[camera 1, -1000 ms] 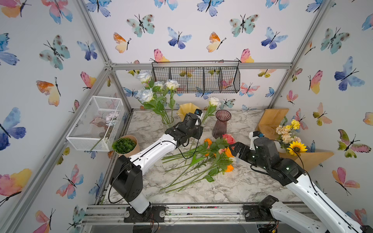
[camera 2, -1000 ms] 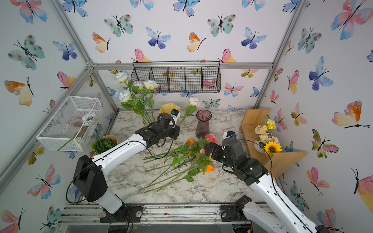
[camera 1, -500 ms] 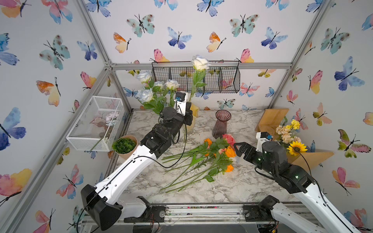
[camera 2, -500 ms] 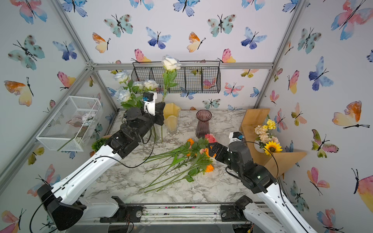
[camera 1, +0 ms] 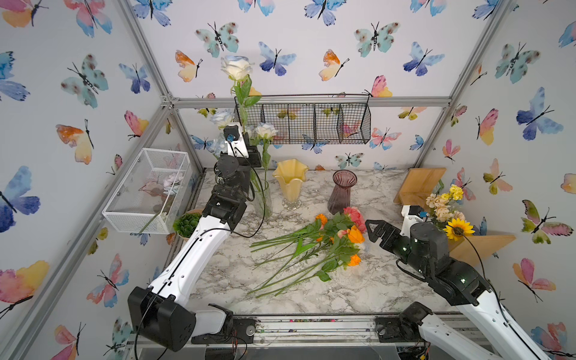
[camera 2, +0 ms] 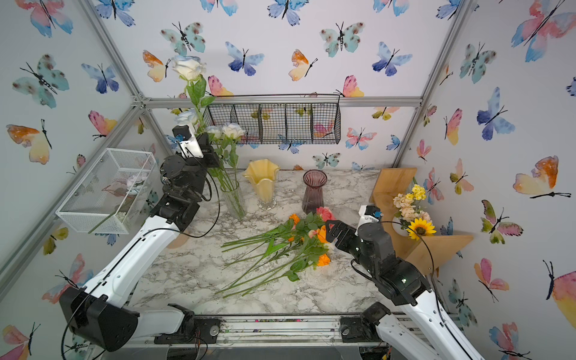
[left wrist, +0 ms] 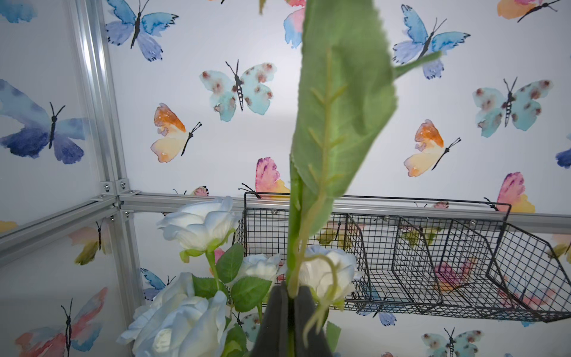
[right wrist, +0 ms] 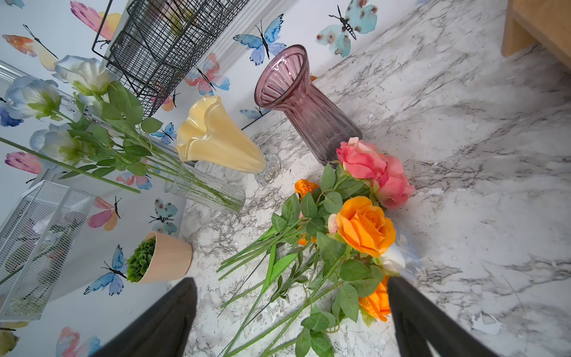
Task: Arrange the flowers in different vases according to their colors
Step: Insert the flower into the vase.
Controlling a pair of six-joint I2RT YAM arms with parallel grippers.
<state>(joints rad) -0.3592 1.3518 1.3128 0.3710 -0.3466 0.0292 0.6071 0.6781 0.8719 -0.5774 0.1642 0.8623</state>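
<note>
The white rose's stem has its lower end hanging just outside, so my left gripper should move outward and down, over the clear glass vase's opening (camera 2: 229,185), and release the stem inside.
My left gripper (camera 1: 253,156) (left wrist: 290,290) is shut on the green stem of a white rose (camera 1: 237,67) (camera 2: 188,67), held upright high above the clear glass vase (camera 1: 261,196) (camera 2: 233,199), which holds several white and pale-blue roses (left wrist: 197,225). The stem's lower end (right wrist: 136,190) hangs just outside that vase's mouth. The yellow vase (camera 1: 290,180) and the purple vase (camera 1: 341,193) stand empty. Pink and orange flowers (camera 1: 327,243) (right wrist: 364,225) lie in a pile mid-table. My right gripper (camera 1: 372,230) (right wrist: 290,284) is open beside their heads, holding nothing.
A succulent in a tan pot (camera 1: 187,223) stands left of the clear vase. A white wire basket (camera 1: 146,190) hangs on the left wall, a black wire basket (camera 1: 305,123) on the back wall. A sunflower bouquet (camera 1: 448,208) sits on wooden shelves (camera 1: 480,243) at the right.
My left arm has lifted the white rose from mid-table up and back-left over the clear vase. My right gripper has drawn back slightly to the right, still open.
</note>
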